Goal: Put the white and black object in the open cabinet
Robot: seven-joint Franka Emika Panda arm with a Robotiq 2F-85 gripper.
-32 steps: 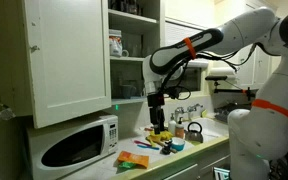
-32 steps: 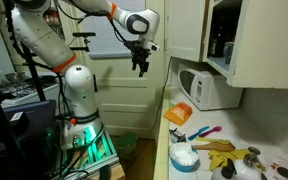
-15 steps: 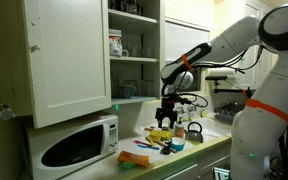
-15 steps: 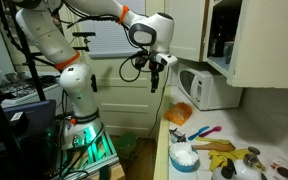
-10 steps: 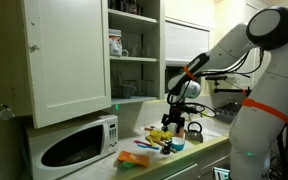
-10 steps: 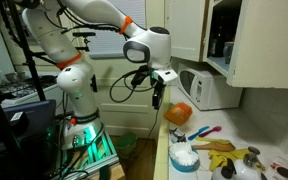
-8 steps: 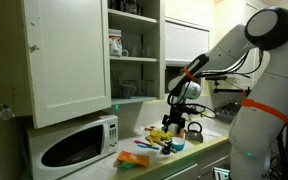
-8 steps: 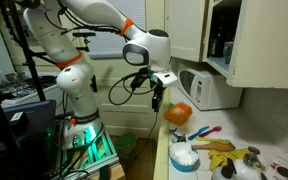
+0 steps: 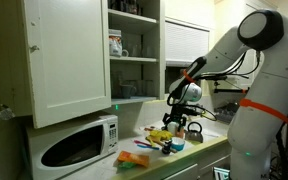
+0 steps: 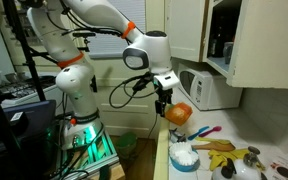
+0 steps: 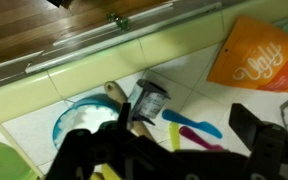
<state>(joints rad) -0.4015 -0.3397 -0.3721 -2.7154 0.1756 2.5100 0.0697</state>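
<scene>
My gripper will turn next and then go down to the object. The white and black object (image 11: 150, 100) lies at an angle between the blue bowl and the blue utensil.
The white and black object (image 11: 149, 100) is a small dark grey and black object with white markings. It lies on the pale counter next to a blue bowl (image 11: 82, 122). My gripper (image 11: 174, 150) hangs above the counter, open and empty, with its dark fingers spread wide just below the object in the wrist view. In both exterior views the gripper (image 9: 174, 113) (image 10: 164, 104) is low over the counter's clutter. The open cabinet (image 9: 134, 50) is tall and white, with mugs and glasses on its shelves. Its panelled door (image 9: 69, 60) is swung wide.
A white microwave (image 9: 76, 146) stands under the cabinet door. An orange packet (image 11: 259, 55), blue and pink utensils (image 11: 194, 126) and yellow items (image 10: 219, 147) lie on the counter. The counter edge (image 11: 94, 55) drops to a wooden floor. A kettle (image 9: 194, 130) stands by the sink.
The arm has swung down from high beside the cabinet and now holds the gripper low over the counter items. Nothing has been gripped.
</scene>
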